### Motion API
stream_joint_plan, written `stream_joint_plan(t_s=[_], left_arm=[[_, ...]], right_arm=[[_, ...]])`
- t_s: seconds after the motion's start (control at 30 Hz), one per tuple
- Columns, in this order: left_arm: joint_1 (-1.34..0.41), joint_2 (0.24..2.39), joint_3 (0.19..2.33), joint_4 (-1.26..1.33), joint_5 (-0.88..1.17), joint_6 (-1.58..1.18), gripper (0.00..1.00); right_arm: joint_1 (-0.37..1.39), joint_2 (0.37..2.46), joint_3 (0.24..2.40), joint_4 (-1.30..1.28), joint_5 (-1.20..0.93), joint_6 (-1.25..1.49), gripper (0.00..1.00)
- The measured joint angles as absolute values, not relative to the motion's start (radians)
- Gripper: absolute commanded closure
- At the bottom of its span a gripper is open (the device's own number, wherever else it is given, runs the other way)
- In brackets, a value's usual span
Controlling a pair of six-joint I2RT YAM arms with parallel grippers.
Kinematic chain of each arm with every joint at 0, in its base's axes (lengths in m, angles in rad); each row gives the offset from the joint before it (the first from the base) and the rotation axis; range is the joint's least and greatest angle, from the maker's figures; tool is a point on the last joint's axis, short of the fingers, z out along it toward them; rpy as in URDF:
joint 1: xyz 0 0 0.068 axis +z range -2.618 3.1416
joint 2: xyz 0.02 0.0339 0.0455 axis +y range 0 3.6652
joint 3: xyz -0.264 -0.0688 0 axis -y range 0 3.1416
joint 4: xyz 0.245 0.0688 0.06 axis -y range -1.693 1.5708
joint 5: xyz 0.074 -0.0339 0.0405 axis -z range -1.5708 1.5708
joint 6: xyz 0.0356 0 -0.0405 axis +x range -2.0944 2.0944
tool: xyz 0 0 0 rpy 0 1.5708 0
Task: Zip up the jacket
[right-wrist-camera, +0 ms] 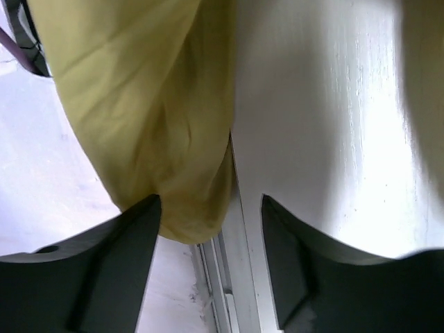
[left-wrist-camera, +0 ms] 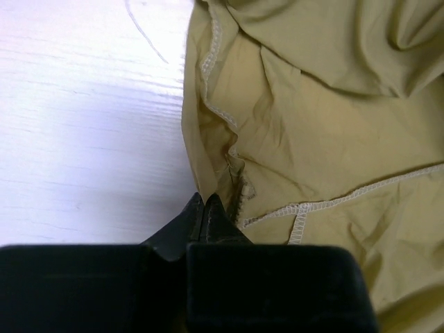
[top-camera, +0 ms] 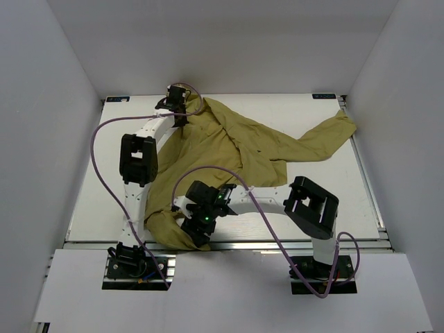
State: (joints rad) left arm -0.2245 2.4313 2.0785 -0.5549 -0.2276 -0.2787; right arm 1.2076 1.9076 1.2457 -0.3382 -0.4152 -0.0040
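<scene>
My left gripper will drag the jacket's held zipper edge outward and left in the top view, over the bare table, pulling the crumpled jacket straighter before release.
The olive-yellow jacket (top-camera: 236,149) lies crumpled across the white table (top-camera: 336,185), one sleeve (top-camera: 333,135) stretched to the far right. Its near-left part hangs over the front edge. My left gripper (top-camera: 180,116) is at the jacket's far-left corner. In the left wrist view its tips (left-wrist-camera: 203,199) are pressed together right at the fabric edge (left-wrist-camera: 333,139), beside a dark zipper strip (left-wrist-camera: 243,194). My right gripper (top-camera: 198,232) is open at the front edge. In the right wrist view (right-wrist-camera: 208,205) the hanging fabric (right-wrist-camera: 152,104) lies by its left finger (right-wrist-camera: 139,229).
White walls enclose the table on three sides. Purple cables (top-camera: 104,139) loop over both arms. The metal rail of the table's front edge (right-wrist-camera: 232,277) runs between the right gripper's fingers. Bare table (left-wrist-camera: 83,104) lies left of the jacket.
</scene>
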Motion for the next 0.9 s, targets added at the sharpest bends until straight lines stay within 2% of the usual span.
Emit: stream_joint_plan(t_s=[0.07, 0.17, 0.37, 0.4, 0.43, 0.57, 0.67, 0.77, 0.83, 0.87, 0.9], left_arm=[[-0.219, 2.429, 2.083, -0.552, -0.234, -0.283, 1.0], [-0.207, 2.423, 2.083, -0.552, -0.246, -0.292, 1.0], [-0.183, 2.38, 2.048, -0.536, -0.252, -0.302, 1.0], [-0.178, 2.373, 2.045, -0.533, -0.251, -0.305, 1.0], [-0.175, 2.365, 2.041, -0.528, -0.251, -0.307, 1.0], [-0.166, 2.332, 2.035, -0.516, -0.247, -0.315, 1.0], [-0.165, 2.31, 2.035, -0.504, -0.246, -0.319, 1.0], [-0.165, 2.301, 2.035, -0.492, -0.247, -0.32, 1.0], [-0.165, 2.3, 2.035, -0.492, -0.247, -0.321, 1.0], [-0.165, 2.3, 2.035, -0.492, -0.247, -0.321, 1.0], [-0.165, 2.3, 2.035, -0.493, -0.247, -0.321, 1.0]], right_arm=[[1.211, 1.907, 1.246, -0.346, -0.404, -0.007, 0.29], [1.211, 1.883, 1.237, -0.342, -0.351, -0.005, 0.28], [1.21, 1.673, 1.142, -0.311, -0.222, 0.022, 0.19], [1.21, 1.638, 1.135, -0.299, -0.223, 0.022, 0.12], [1.211, 1.612, 1.131, -0.287, -0.228, 0.023, 0.11], [1.221, 1.59, 1.131, -0.229, -0.285, 0.003, 0.11], [1.242, 1.675, 1.144, -0.221, -0.304, -0.013, 0.12], [1.253, 1.793, 1.18, -0.23, -0.319, -0.032, 0.16], [1.253, 1.86, 1.211, -0.237, -0.334, -0.043, 0.4], [1.252, 1.889, 1.23, -0.24, -0.341, -0.048, 0.57], [1.252, 1.908, 1.244, -0.244, -0.344, -0.051, 1.0]])
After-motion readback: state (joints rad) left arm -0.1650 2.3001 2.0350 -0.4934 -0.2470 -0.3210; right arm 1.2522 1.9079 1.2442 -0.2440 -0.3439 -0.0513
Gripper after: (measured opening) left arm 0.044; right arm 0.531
